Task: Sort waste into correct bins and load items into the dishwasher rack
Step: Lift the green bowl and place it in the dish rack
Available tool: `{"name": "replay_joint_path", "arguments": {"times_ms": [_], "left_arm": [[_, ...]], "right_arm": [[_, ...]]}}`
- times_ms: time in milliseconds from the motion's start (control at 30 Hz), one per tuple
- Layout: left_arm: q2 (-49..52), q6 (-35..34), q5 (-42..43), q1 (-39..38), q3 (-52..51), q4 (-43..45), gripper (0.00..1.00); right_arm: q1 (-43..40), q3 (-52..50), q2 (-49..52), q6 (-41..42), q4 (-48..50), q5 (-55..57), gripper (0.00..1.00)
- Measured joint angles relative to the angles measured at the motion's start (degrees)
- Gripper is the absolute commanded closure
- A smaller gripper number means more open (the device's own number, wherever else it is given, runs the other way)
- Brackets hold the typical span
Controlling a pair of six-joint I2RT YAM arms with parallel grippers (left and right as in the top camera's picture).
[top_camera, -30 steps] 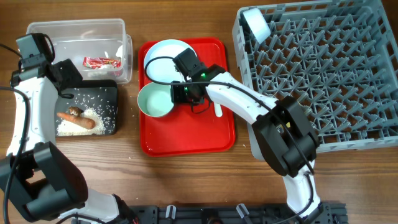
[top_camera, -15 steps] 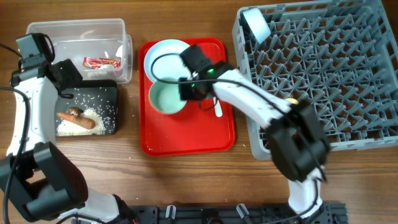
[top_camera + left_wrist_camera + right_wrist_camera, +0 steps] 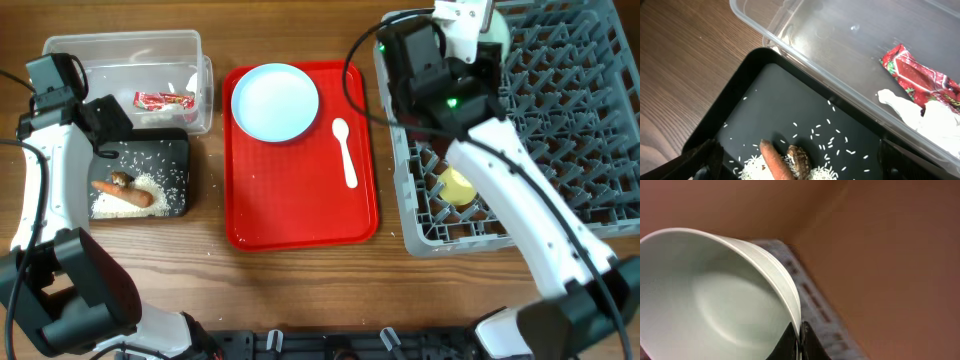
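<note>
My right gripper shifts toward the rack's side by the red tray next and brings the bowl [image 3: 498,40] down among the rack's wires, since it hangs high above them.
My right gripper [image 3: 484,28] is shut on the rim of the mint green bowl [image 3: 498,40], held high over the back left of the grey dishwasher rack [image 3: 560,120]. In the right wrist view the fingers [image 3: 790,342] pinch the bowl [image 3: 715,295] at its rim. The pale blue plate [image 3: 275,102] and the white spoon [image 3: 344,152] lie on the red tray. The yellow cup [image 3: 457,186] sits in the rack. My left gripper [image 3: 108,133] is open and empty above the black tray [image 3: 165,150], over the carrot stick [image 3: 777,162], brown scrap [image 3: 799,159] and rice [image 3: 827,135]. The light blue bowl is hidden.
The red serving tray [image 3: 300,215] lies between the bins and the rack. The clear tub [image 3: 120,55] holds the red-and-white wrapper [image 3: 163,100], which also shows in the left wrist view [image 3: 917,75] next to a white crumpled piece [image 3: 907,107].
My right gripper has lifted the mint green bowl off the red tray and carried it right and back, up over the rack. The left arm has not moved.
</note>
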Motion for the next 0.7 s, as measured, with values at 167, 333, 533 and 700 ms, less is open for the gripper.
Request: {"name": "replay_joint_path", "arguments": {"times_ms": [167,333,533,700], "left_arm": [[0.00,0.00,0.02,0.00,0.00,0.02,0.00],[0.00,0.00,0.02,0.00,0.00,0.00,0.00],[0.00,0.00,0.00,0.00,0.00,0.02,0.00],[0.00,0.00,0.02,0.00,0.00,0.02,0.00]], "right_arm": [[-2.56,-0.26,6.19,-14.19,0.28,2.60,0.96],[-2.40,-0.26,10.36,-20.15,0.31,2.62,0.96],[-2.40,-0.26,12.26,-22.45,0.20,-2.14,0.96],[-2.40,-0.26,12.81,-22.86,0.20,-7.17,0.96]]}}
